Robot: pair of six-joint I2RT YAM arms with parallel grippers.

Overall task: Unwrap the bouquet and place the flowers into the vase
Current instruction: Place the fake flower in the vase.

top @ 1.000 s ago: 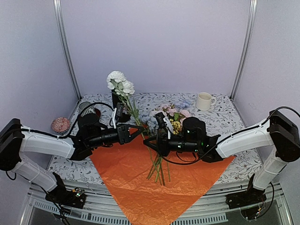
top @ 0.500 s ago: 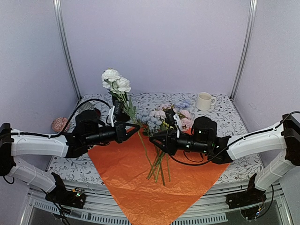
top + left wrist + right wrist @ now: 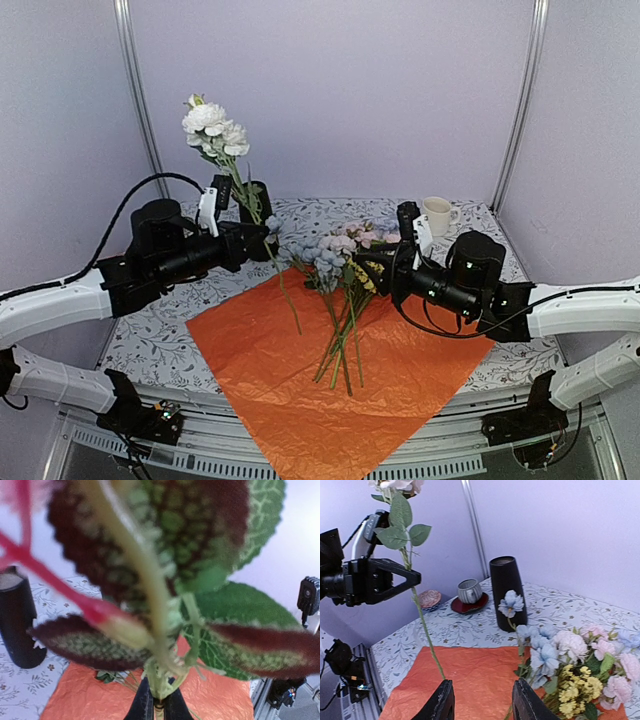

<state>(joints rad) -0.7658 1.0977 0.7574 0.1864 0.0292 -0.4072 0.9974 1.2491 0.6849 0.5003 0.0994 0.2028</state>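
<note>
The white flower's stem has its long end hanging far below my fingers. My left gripper should next rise outward over the black vase's opening (image 3: 257, 187) (image 3: 8, 581), then go down and release the stem.
My left gripper (image 3: 265, 245) is shut on the green stem of a white flower (image 3: 215, 125) and holds it high over the left side of the table. In the left wrist view the fingertips (image 3: 145, 706) pinch that stem below its leaves. The black vase (image 3: 507, 592) stands behind, partly hidden by the left arm in the top view. The remaining flowers (image 3: 340, 255) lie on the bouquet's flat orange sheet (image 3: 330, 390). My right gripper (image 3: 484, 702) is open and holds nothing, high over the sheet just right of the hanging stem (image 3: 422, 625).
A white mug (image 3: 435, 215) stands at the back right. A striped cup on a red saucer (image 3: 469, 592) and a small pink dish (image 3: 429, 599) sit left of the vase. The orange sheet overhangs the table's near edge.
The left gripper closed on the white flower and lifted it up and to the left. The right gripper opened, let go of the stem and drew back to the right.
</note>
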